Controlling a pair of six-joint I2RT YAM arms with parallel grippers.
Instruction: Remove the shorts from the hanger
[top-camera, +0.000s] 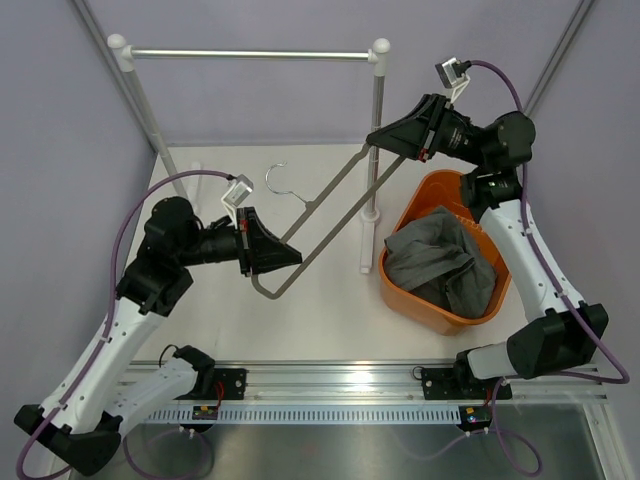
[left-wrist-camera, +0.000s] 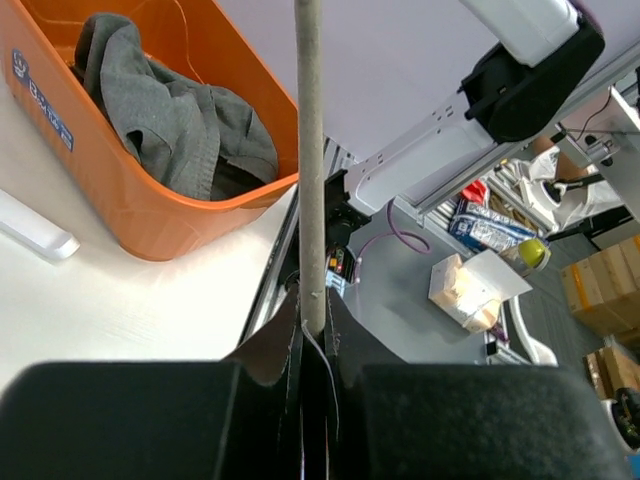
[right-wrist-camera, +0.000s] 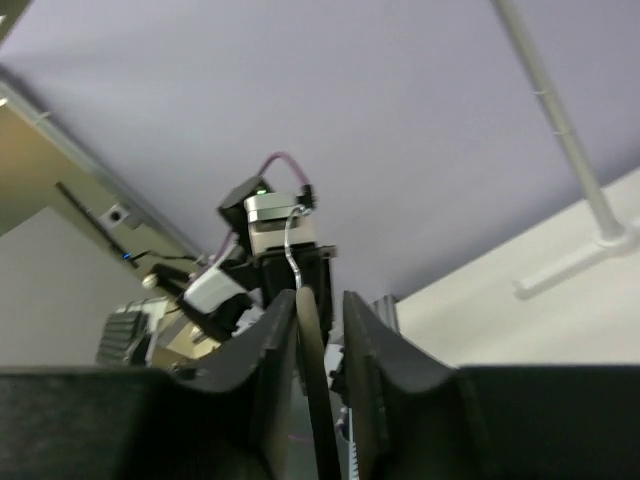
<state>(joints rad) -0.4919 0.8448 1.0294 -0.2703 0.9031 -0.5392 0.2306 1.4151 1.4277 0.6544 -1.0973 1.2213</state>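
My left gripper swings outward to the silver bar (top-camera: 258, 54) next, brings the bare hanger's hook over it, then releases it, since the shorts (top-camera: 440, 260) already lie in the bin.
The hanger (top-camera: 330, 200) is a thin grey wire loop held slanted above the table, its small hook (top-camera: 280, 180) pointing to the far left. My left gripper (top-camera: 290, 258) is shut on its lower near end; the left wrist view shows the wire (left-wrist-camera: 310, 150) clamped between the fingers (left-wrist-camera: 313, 305). My right gripper (top-camera: 375, 140) is at its upper far end; in the right wrist view the wire (right-wrist-camera: 315, 400) lies against one finger with a gap to the other, so the gripper (right-wrist-camera: 320, 300) is open around it. The grey shorts (top-camera: 440, 260) lie crumpled in the orange bin (top-camera: 420, 300), off the hanger.
A silver rail (top-camera: 250, 54) with white joints spans the back. Its right post (top-camera: 378, 130) stands just behind the hanger's upper end, next to the bin. The bin (left-wrist-camera: 150, 215) and shorts (left-wrist-camera: 170, 110) also show in the left wrist view.
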